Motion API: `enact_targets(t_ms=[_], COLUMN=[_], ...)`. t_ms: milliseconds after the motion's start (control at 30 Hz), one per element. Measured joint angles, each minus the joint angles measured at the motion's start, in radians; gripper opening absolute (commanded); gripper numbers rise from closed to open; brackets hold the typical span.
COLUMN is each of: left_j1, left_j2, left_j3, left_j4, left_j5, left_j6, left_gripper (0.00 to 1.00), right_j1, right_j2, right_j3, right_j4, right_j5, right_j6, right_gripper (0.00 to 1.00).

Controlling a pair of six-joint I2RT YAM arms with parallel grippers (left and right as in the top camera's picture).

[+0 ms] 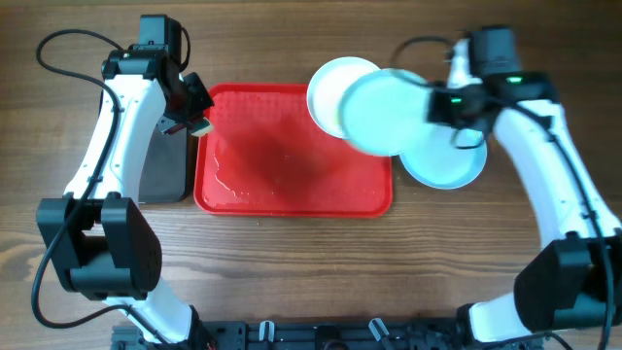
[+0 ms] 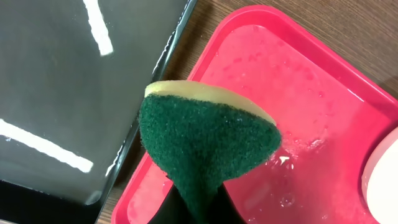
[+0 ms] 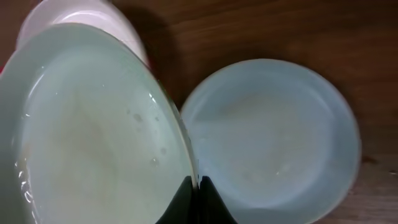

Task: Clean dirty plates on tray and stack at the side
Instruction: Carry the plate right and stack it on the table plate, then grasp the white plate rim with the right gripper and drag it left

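Note:
My right gripper's plate goes past the tray's edge next, down onto the second aqua plate (image 1: 444, 154) (image 3: 272, 142) for release, since that one already rests off the tray.
The red tray (image 1: 292, 190) lies mid-table, wet and with no plates flat on it. My right gripper (image 1: 439, 105) is shut on the rim of a pale aqua plate (image 1: 384, 112), holding it raised over the tray's far right corner; the wrist view shows the rim pinched between the fingers (image 3: 198, 183). A cream-white plate (image 1: 330, 83) lies partly under it. A second aqua plate (image 1: 449, 163) rests on the table right of the tray (image 3: 273, 134). My left gripper (image 1: 194, 117) is shut on a green and yellow sponge (image 2: 205, 140) over the tray's left edge (image 2: 155, 180).
A black tray (image 1: 163, 165) lies left of the red tray, also in the left wrist view (image 2: 68, 93). Bare wooden table (image 1: 292, 272) lies in front of the trays.

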Motion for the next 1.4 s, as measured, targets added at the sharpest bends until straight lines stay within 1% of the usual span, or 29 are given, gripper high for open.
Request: enact_targets(t_ms=[200,300,400,567,667,700,733,800,933,1100,1167,1267,1400], left_j1=[0.0,0.0,0.0,0.0,0.0,0.0,0.0,0.0,0.0,0.0,0.0,0.0,0.0], left_j2=[0.0,0.0,0.0,0.0,0.0,0.0,0.0,0.0,0.0,0.0,0.0,0.0,0.0], left_j3=[0.0,0.0,-0.001,-0.001,-0.001,-0.001,-0.001,-0.001,-0.001,-0.001,-0.001,-0.001,-0.001], left_j4=[0.0,0.0,0.0,0.0,0.001,0.0,0.001,0.0,0.0,0.001,0.0,0.0,0.001], left_j5=[0.0,0.0,0.0,0.0,0.0,0.0,0.0,0.0,0.0,0.0,0.0,0.0,0.0], left_j6=[0.0,0.0,0.0,0.0,0.0,0.0,0.0,0.0,0.0,0.0,0.0,0.0,0.0], left_gripper=[0.04,0.04,0.04,0.04,0.04,0.04,0.04,0.04,0.04,0.04,0.04,0.04,0.04], right_j1=[-0.227,-0.285,-0.301,-0.298,-0.298,-0.298,-0.298,-0.298,-0.298,-0.275,-0.24,-0.146,0.002], right_j2=[0.0,0.0,0.0,-0.003,-0.003,-0.003,-0.003,-0.003,-0.003,-0.003,-0.003,-0.003,-0.003], right_j3=[-0.128,-0.184,-0.238,-0.331,-0.386,-0.422,-0.434,-0.436,-0.435,-0.377,-0.326,-0.241,-0.191], right_j4=[0.08,0.129,0.179,0.284,0.319,0.34,0.349,0.364,0.389,0.347,0.335,0.327,0.373], right_j5=[-0.045,-0.049,-0.052,-0.056,-0.035,-0.022,-0.011,-0.006,-0.032,-0.114,-0.132,-0.143,-0.124], right_j6=[-0.025,-0.025,-0.025,-0.013,0.01,0.025,0.032,0.041,0.054,0.05,0.051,0.051,0.103], right_gripper=[0.04,0.04,0.04,0.04,0.04,0.06,0.23,0.32,0.38,0.46,0.46,0.46,0.41])
